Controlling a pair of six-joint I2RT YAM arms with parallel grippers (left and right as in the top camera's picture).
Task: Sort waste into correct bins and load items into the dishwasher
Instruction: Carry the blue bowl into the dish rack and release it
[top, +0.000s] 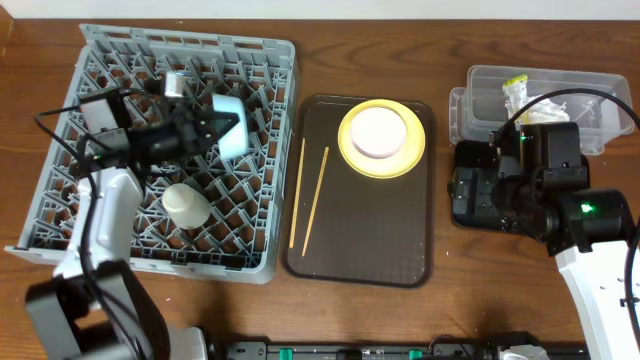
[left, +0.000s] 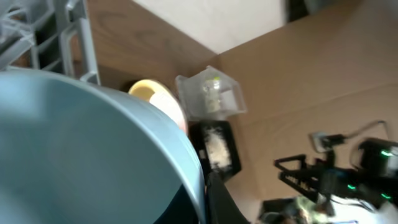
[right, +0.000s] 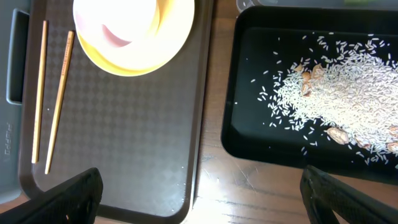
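Observation:
The grey dish rack's slots are empty beyond the small white cup (top: 186, 205), so the robot's left gripper should next lower the light blue bowl onto the rack's wires there.
My left gripper (top: 222, 128) is shut on the rim of the light blue bowl (top: 231, 125), holding it tilted over the grey dish rack (top: 90, 215); the bowl fills the left wrist view (left: 81, 149). A small white cup (top: 186, 205) lies in the rack. The yellow plate (top: 350, 150) with the white bowl (top: 380, 132) on it and two chopsticks (top: 316, 198) sit on the brown tray (top: 365, 260). My right gripper (right: 200, 196) is open and empty, above the gap between the brown tray and the black tray (right: 249, 140) holding rice scraps (right: 339, 93). The clear tub (top: 480, 85) holds the wrapper and paper (top: 520, 95).
The rack takes up the left of the table and the brown tray the middle. The clear tub and black tray (top: 462, 190) stand at the right, partly under my right arm. A black rail runs along the front edge.

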